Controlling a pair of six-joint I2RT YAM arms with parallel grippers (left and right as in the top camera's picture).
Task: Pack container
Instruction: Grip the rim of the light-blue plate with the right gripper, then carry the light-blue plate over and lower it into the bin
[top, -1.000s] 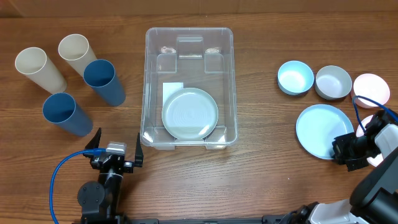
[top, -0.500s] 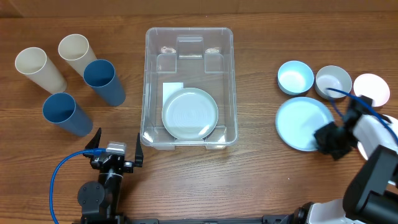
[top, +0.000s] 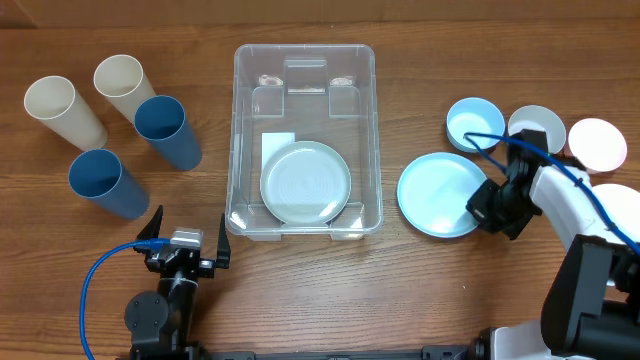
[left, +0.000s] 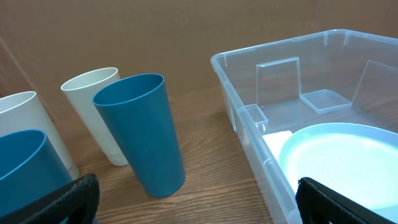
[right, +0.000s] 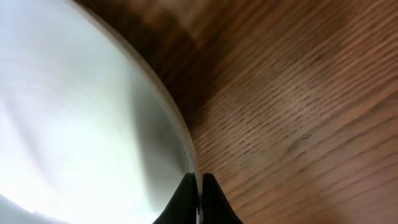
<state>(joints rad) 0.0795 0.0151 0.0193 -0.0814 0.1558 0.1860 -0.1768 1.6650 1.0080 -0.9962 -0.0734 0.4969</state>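
The pale green plate lies to the left of my right gripper in the overhead view, so next I should lift the gripper past the container's side and lower it over that plate.
The clear rectangular container (top: 368, 130) stands at the table's middle, with a pale green plate (top: 305, 182) and a white label (top: 277, 143) on its floor. It also shows in the left wrist view (left: 245, 118), the plate (left: 342, 162) inside. My right gripper (top: 487, 212) is shut on the rim of a light blue plate (top: 435, 190), held just right of the container. In the right wrist view the fingertips (right: 199, 196) pinch the plate's edge (right: 81, 124). My left gripper (top: 187, 240) is open and empty near the front edge, left of the container.
Two cream cups (top: 60, 108) (top: 125, 85) and two blue cups (top: 165, 130) (top: 105, 182) stand at the left. A light blue bowl (top: 474, 122), a grey bowl (top: 540, 125) and a pinkish-white bowl (top: 597, 142) sit at the right.
My right gripper has carried the light blue plate leftwards, from the far right to just beside the container. The left arm has not moved.
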